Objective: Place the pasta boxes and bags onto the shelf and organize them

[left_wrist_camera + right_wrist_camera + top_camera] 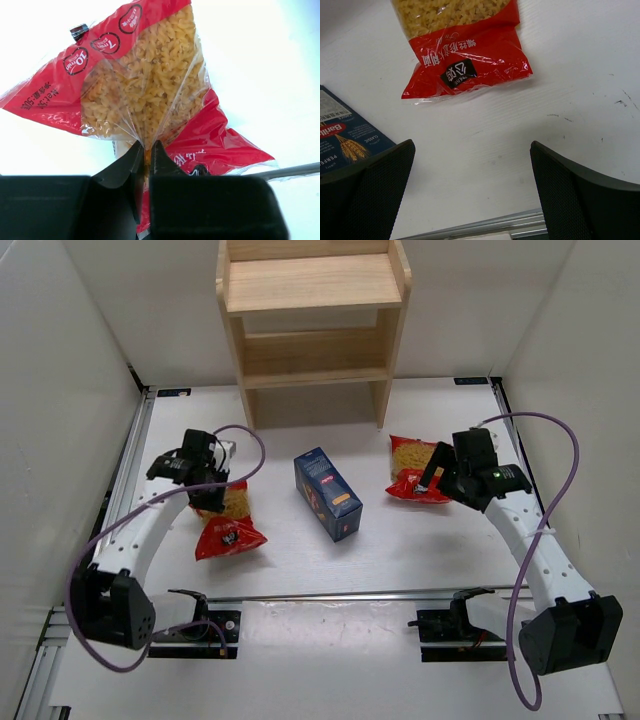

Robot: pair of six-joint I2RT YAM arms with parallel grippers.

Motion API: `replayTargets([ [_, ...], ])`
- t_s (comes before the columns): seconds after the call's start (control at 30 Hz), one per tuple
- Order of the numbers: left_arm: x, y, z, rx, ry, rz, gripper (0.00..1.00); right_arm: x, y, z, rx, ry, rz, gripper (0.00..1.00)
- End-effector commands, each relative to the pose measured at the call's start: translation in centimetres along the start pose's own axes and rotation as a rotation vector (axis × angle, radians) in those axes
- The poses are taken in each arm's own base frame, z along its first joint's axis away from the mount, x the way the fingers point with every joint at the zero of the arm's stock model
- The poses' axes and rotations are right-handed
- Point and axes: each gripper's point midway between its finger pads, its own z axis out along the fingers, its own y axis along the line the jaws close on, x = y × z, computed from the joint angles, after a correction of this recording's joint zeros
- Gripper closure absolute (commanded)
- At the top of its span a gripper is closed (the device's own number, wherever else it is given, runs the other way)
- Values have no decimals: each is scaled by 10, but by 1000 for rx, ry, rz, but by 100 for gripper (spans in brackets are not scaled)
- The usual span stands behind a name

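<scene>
The left gripper carries the red bag up and outward to the shelf [312, 325] next and releases it on the upper level's nearer end [268, 290], as that level is bare.
The light-wood shelf [312, 325] stands at the back centre, both tiers bare. The dark blue pasta box [327, 493] lies flat mid-table, and its corner shows in the right wrist view [342, 140]. A red bag of yellow pasta [230, 525] hangs from my left gripper at the left. My left gripper [207, 483] is over its far end, shut on a pinched fold of the bag's clear film [145, 85], with the fingertips [160, 155] closed together. The second red bag [413, 470] lies at the right. My right gripper [433, 480] hovers open and empty over its red end [467, 60].
A metal rail [330, 593] crosses the table near the arm bases, and another runs along the left side [130, 460]. White walls close in the table on the left, right and back. Bare white tabletop [485, 150] lies between the right fingers.
</scene>
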Motion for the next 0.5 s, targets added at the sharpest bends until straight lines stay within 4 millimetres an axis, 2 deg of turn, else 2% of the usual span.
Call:
replayTargets([
  [0.0, -24, -5, -27, 24, -127, 5, 90, -13, 4, -10, -4, -55, 0, 0],
  [0.13, -36, -7, -37, 33, -165, 6, 90, -13, 4, -10, -4, -55, 0, 0],
  [0.17, -51, -7, -49, 33, -214, 7, 90, -13, 4, -10, -4, -55, 0, 0],
  [0.23, -67, -7, -67, 33, -271, 8, 90, -15, 5, -12, -9, -62, 2, 0],
  [0.27, -87, -7, -93, 33, -344, 10, 90, -16, 4, -11, 0, -68, 2, 0],
  [0.37, -115, -11, -131, 52, -446, 16, 90, -16, 4, -11, 0, -68, 2, 0],
  [0.4, -134, -13, -159, 63, -530, 21, 90, -16, 4, -9, 5, -61, 0, 0],
  [0.47, -149, -20, -184, 78, -603, 41, 90, -15, 4, -9, 5, -61, 0, 0],
])
